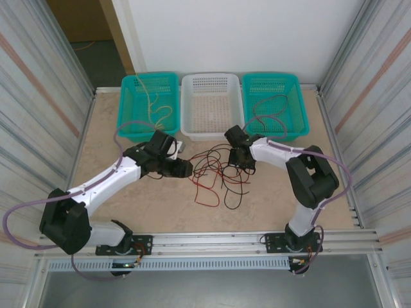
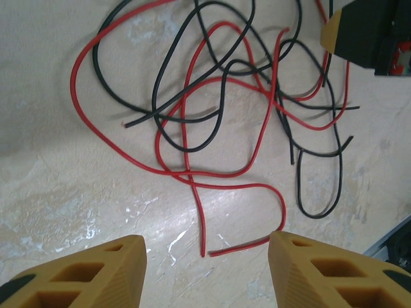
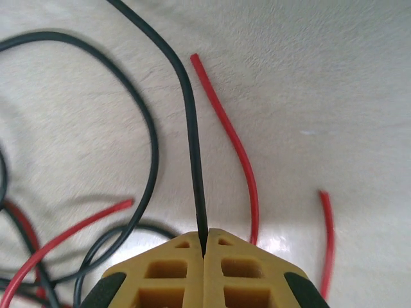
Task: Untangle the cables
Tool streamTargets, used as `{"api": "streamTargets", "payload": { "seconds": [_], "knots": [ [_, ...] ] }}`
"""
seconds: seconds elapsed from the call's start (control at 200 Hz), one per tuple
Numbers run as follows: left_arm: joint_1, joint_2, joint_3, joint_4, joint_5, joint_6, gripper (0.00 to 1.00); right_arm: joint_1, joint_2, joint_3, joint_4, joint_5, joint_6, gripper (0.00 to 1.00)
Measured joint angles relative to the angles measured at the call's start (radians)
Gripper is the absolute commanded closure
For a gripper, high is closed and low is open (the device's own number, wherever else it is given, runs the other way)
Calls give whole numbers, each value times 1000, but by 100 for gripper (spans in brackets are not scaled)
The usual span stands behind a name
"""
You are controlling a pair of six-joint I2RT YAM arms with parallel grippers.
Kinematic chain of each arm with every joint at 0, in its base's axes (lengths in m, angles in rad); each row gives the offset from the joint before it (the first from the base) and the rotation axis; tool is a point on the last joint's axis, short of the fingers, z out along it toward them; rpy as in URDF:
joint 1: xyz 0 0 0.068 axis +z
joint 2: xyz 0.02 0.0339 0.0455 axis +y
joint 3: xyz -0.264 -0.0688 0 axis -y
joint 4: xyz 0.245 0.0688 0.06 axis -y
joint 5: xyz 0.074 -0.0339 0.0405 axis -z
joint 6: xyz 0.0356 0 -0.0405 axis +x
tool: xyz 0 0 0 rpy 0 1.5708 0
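Observation:
The right gripper moves up and slightly back toward its own base next, before it releases the black cable, since that cable still lies among red ones.
A tangle of red and black cables (image 1: 218, 176) lies on the table between the two arms. My right gripper (image 1: 243, 163) is at the tangle's right edge. In the right wrist view it (image 3: 204, 240) is shut on a black cable (image 3: 189, 115) that runs straight out from between its fingertips. Loose red cable (image 3: 234, 141) lies just beside it. My left gripper (image 1: 186, 168) is at the tangle's left edge. It (image 2: 207, 256) is open above the table, and two red cable ends (image 2: 212, 247) lie on the surface between its fingers. A pale yellow cable (image 1: 154, 106) sits in the left teal basket.
Three baskets line the back edge: a teal one (image 1: 128, 109) at left, a white one (image 1: 212, 131) in the middle, a teal one (image 1: 295, 96) at right. Corrugated walls close both sides. The right arm's lavender hose (image 1: 266, 115) loops over the right basket.

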Motion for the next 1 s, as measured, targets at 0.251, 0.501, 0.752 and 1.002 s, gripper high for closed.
{"api": "streamTargets", "payload": {
  "seconds": [0.251,0.501,0.752,1.002],
  "knots": [
    [-10,0,39,10,-13,12,45,156,-339,1,-80,141,-59,100],
    [-10,-17,109,45,-13,89,34,235,-558,88,-146,189,-175,100],
    [-10,-6,220,68,9,191,34,313,-597,263,-167,193,-291,100],
    [-10,80,282,118,15,230,39,369,-596,364,-166,189,-352,100]
  ]
}}
